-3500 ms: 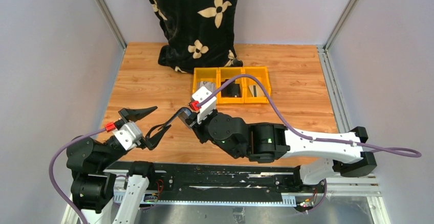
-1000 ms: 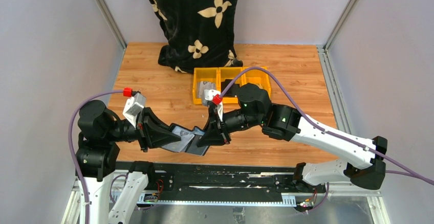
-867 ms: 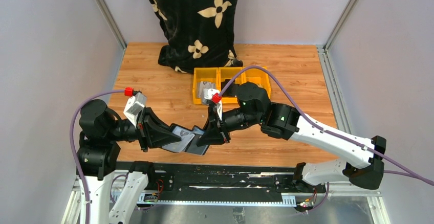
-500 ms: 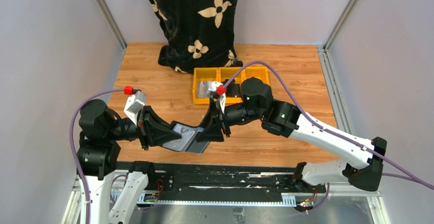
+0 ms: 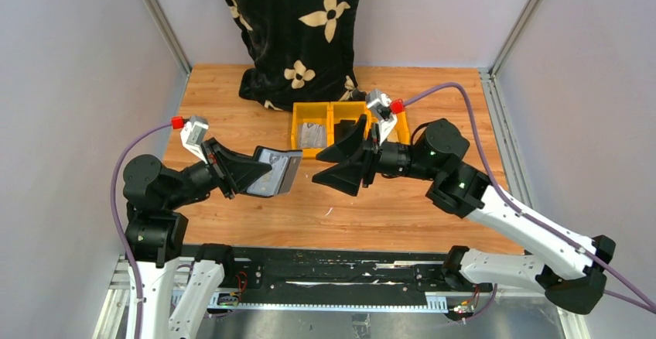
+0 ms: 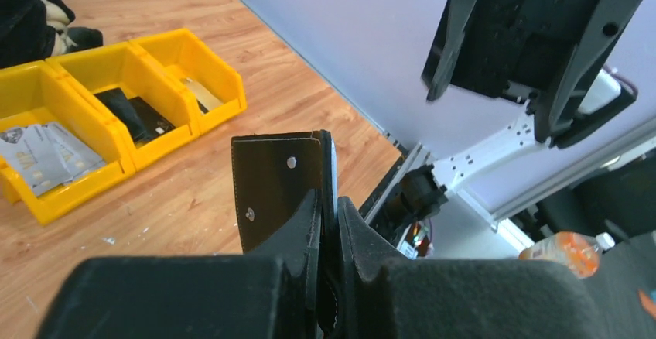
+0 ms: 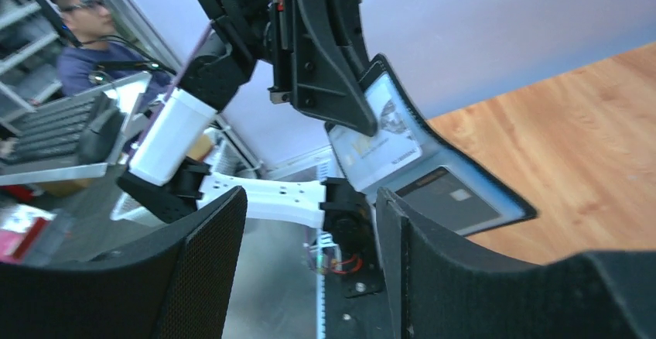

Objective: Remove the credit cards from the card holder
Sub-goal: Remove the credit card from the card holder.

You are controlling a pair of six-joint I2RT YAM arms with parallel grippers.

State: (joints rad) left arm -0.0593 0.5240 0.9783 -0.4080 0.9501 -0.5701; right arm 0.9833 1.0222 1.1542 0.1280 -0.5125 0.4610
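I should next tilt my right gripper level and lower it toward my left gripper, onto the pale credit card's edge (image 5: 281, 175) (image 7: 394, 170) by the card holder's fold, because the card holder stands open.
My left gripper (image 5: 259, 175) is shut on the black card holder (image 5: 278, 172) and holds it in the air, tilted, above the left half of the table. In the left wrist view the holder's (image 6: 278, 172) black outside stands on edge, pinched at my left gripper (image 6: 329, 207). The right wrist view looks into the holder's (image 7: 495, 200) grey-blue inside, where a pale credit card (image 7: 379, 142) and a dark grey one (image 7: 445, 200) sit in its slots. My right gripper (image 5: 331, 166) hangs open and empty just right of the holder, not touching it; its fingers (image 7: 201, 269) stand wide apart.
Three yellow bins (image 5: 296, 151) stand in a row behind the grippers. The left bin holds pale cards (image 6: 42, 157), the middle a black slab (image 6: 135, 114), the right a beige card (image 6: 201, 95). A black flower-print bag (image 5: 290, 29) stands at the back.
My right gripper has opened, let go at the holder and drawn back up to the right. The left arm has taken the holder over from my right gripper.
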